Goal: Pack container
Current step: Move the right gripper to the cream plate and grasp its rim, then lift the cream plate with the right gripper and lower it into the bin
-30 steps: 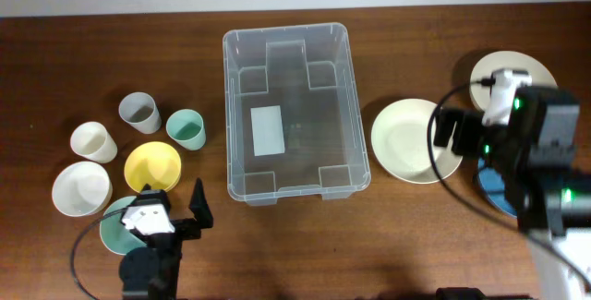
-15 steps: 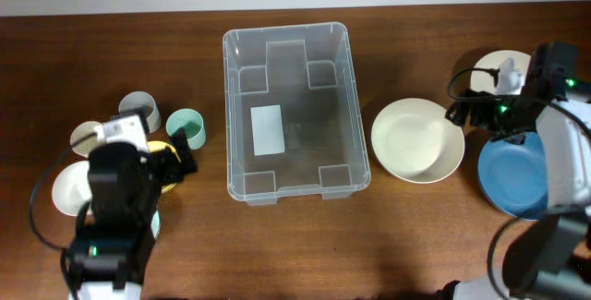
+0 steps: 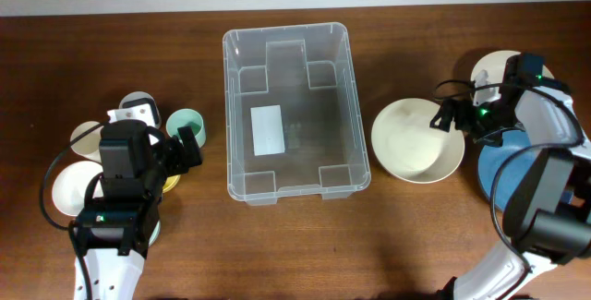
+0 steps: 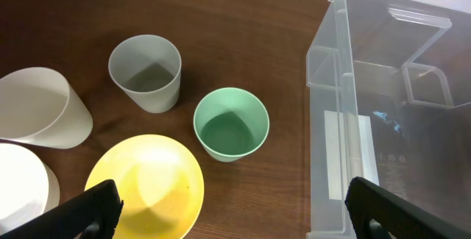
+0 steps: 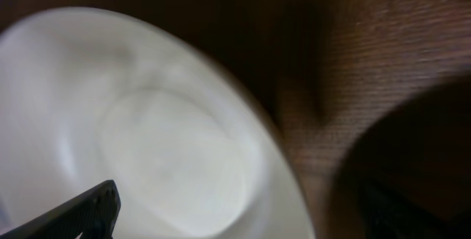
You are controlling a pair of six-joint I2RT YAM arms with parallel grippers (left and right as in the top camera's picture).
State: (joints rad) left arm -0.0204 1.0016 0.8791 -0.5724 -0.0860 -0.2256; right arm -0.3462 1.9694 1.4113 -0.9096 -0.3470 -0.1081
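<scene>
The cream bowl's rim already runs between the right gripper's fingers, so the gripper should go down a little over that rim (image 3: 458, 131) (image 5: 289, 191) and close on it.
The container (image 3: 295, 163), a large clear tub with a white label, stands empty at the table's middle; its left wall shows in the left wrist view (image 4: 346, 114). My left gripper (image 3: 185, 148) is open and empty, above a yellow bowl (image 4: 147, 187) and a green cup (image 4: 231, 123), with its fingertips (image 4: 234, 217) wide apart. My right gripper (image 3: 450, 117) is open at the right rim of a cream bowl (image 3: 411, 143). The right wrist view is blurred; there the fingers (image 5: 243, 217) straddle that bowl's (image 5: 147, 136) edge.
Left of the tub stand a grey cup (image 3: 138, 106), the green cup (image 3: 187, 126), a white cup (image 3: 88, 137) and a white bowl (image 3: 72, 189). At the right lie a blue plate (image 3: 512, 171) and a white bowl (image 3: 497, 63).
My left arm swung up from the front edge to over the cups and bowls. My right arm moved off the blue plate toward the cream bowl's right rim.
</scene>
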